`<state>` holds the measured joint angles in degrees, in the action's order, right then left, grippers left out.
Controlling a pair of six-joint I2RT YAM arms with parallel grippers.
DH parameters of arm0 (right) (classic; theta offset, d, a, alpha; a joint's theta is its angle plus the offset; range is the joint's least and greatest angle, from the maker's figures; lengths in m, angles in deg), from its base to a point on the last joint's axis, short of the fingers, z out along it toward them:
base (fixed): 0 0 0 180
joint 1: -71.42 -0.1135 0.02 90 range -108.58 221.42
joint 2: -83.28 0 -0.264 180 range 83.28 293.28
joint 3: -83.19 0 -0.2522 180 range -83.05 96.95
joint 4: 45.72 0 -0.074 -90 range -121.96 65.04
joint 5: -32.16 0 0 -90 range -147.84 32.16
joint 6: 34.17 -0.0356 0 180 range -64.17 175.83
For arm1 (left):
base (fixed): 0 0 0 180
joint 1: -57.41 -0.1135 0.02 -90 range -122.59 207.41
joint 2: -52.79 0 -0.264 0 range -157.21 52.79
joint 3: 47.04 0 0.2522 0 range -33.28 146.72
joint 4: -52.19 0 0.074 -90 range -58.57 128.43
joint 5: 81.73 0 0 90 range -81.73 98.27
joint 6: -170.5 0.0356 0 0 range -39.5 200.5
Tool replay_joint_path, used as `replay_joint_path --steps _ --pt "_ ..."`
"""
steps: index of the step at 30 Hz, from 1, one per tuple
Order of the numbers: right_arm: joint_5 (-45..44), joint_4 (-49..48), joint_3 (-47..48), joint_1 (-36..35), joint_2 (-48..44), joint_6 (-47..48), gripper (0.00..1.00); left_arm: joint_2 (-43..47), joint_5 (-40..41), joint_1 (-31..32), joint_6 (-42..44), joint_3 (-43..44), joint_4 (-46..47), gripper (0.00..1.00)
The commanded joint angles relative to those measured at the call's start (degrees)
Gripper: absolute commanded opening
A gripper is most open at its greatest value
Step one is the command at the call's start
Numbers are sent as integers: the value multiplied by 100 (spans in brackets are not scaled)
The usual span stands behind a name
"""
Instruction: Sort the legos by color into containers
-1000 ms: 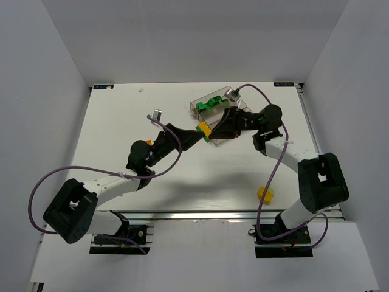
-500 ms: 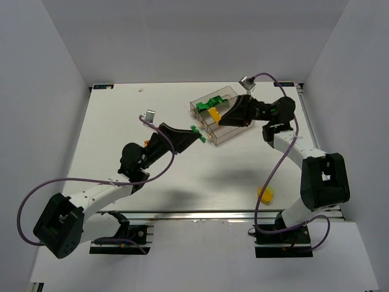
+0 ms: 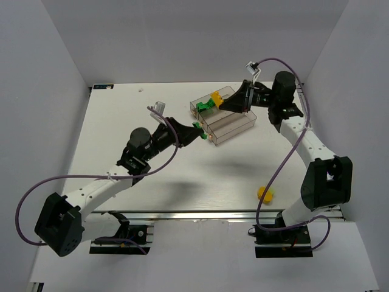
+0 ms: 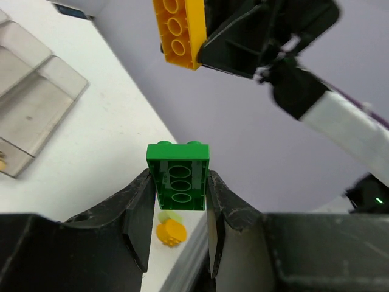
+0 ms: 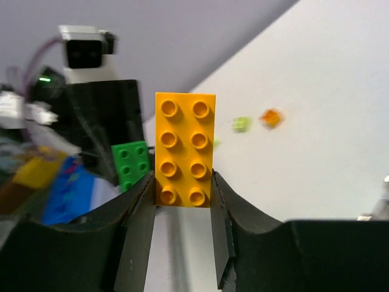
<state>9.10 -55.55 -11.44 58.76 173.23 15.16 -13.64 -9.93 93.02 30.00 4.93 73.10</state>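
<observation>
My left gripper holds the brick and will next swing outward to the far trough (image 3: 205,106) with matching dark green bricks, since the trough lies outward of it. It will then tip downward over those bricks and release the brick.
My left gripper (image 3: 197,129) is shut on a dark green brick (image 4: 178,164), held in the air just left of the clear three-trough tray (image 3: 234,126). My right gripper (image 3: 222,102) is shut on an orange-yellow eight-stud brick (image 5: 185,149), held above the tray's far left end. That brick also shows in the left wrist view (image 4: 178,30). The green brick shows in the right wrist view (image 5: 132,164), beside and beyond the orange-yellow one. Dark green bricks (image 3: 205,106) lie in the far trough.
A yellow brick (image 3: 265,193) with a pale green piece lies near the table's front edge on the right, also in the left wrist view (image 4: 170,231). A pale green brick (image 5: 242,124) and an orange brick (image 5: 271,117) lie on the table.
The orange-yellow and green bricks, together at the tray's front corner a second ago, are now apart. My right gripper has carried the orange-yellow one up and toward the far side. My left keeps the green.
</observation>
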Motion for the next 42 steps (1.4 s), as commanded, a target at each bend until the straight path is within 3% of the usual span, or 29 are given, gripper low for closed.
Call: replay_joint_path --steps 1,6,15,18,24,33,42 --pt "-960 2629 651 80 -189 2570 0 -193 447 -55 751 756 -1628 0" --pt "-2479 3605 1318 150 39 3687 0 -1211 624 -64 1278 1967 -2955 0" --pt "-3599 3652 1645 221 356 4049 0 -3207 852 -55 2157 4183 -4599 0" --pt "-3583 3590 1566 299 356 4049 0 -3779 1063 -55 2438 4808 -4864 0" --pt "-3407 3511 1250 423 269 4005 0 -4641 2010 -55 2896 5696 -4760 0" --pt "-3205 3511 846 511 111 4005 0 -5845 3172 -55 2906 7294 -4364 0" --pt "-3126 3423 441 581 -206 4049 0 -6829 3463 -239 2580 7955 -3740 0"
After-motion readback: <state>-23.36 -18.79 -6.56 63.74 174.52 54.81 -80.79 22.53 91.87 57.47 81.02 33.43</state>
